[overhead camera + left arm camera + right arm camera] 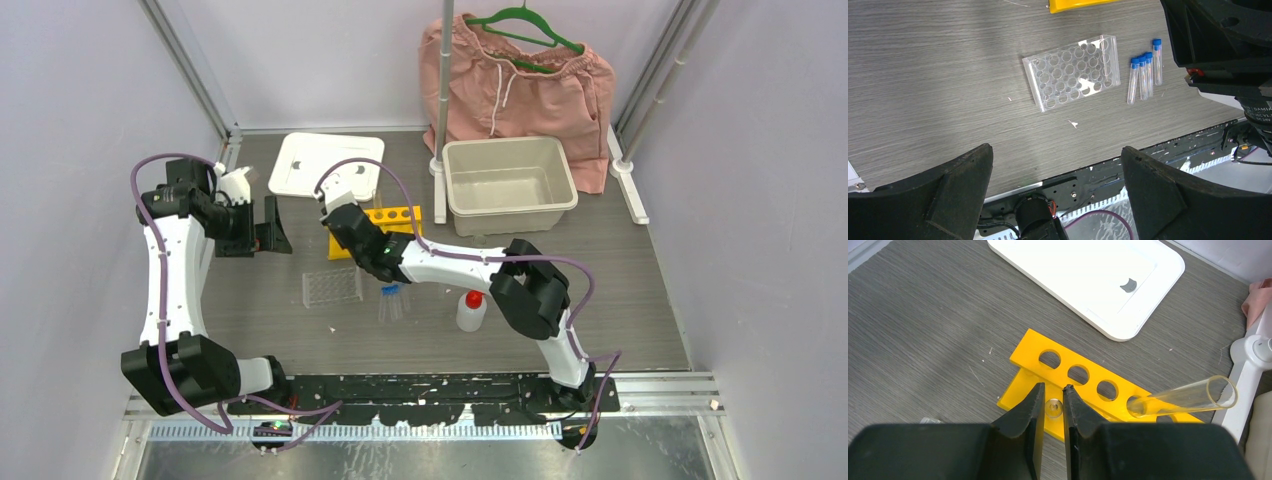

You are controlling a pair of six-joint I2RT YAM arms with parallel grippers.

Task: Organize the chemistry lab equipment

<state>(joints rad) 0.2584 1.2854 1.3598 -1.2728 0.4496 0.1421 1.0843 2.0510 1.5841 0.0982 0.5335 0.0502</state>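
The clear tube is already end-on over the yellow rack's near lower ledge [344, 247] [1054, 423] below, so the robot's right gripper needs to lower the tube there next and let go.
My right gripper [1053, 389] is shut on a small clear tube [1053, 408], seen end-on between the fingers, just above the near edge of the yellow rack [1064, 366]. Another clear tube [1188, 395] leans in one of the rack's right-hand holes. In the top view the yellow rack [400, 217] lies under my right gripper [338, 205]. The clear rack [332, 287] [1073, 72] lies flat, with several blue-capped tubes [392, 300] [1144, 75] lying beside it. The white squeeze bottle with red nozzle [471, 311] stands further right. My left gripper [272, 225] [1057, 155] is open and empty, raised at the left.
A white lid [325, 163] [1098, 275] lies behind the yellow rack. A beige tub [508, 185] stands at the back right, with pink shorts [520, 80] on a green hanger behind it. A stand's pole [441, 90] rises from a white foot [1255, 350] beside the tub.
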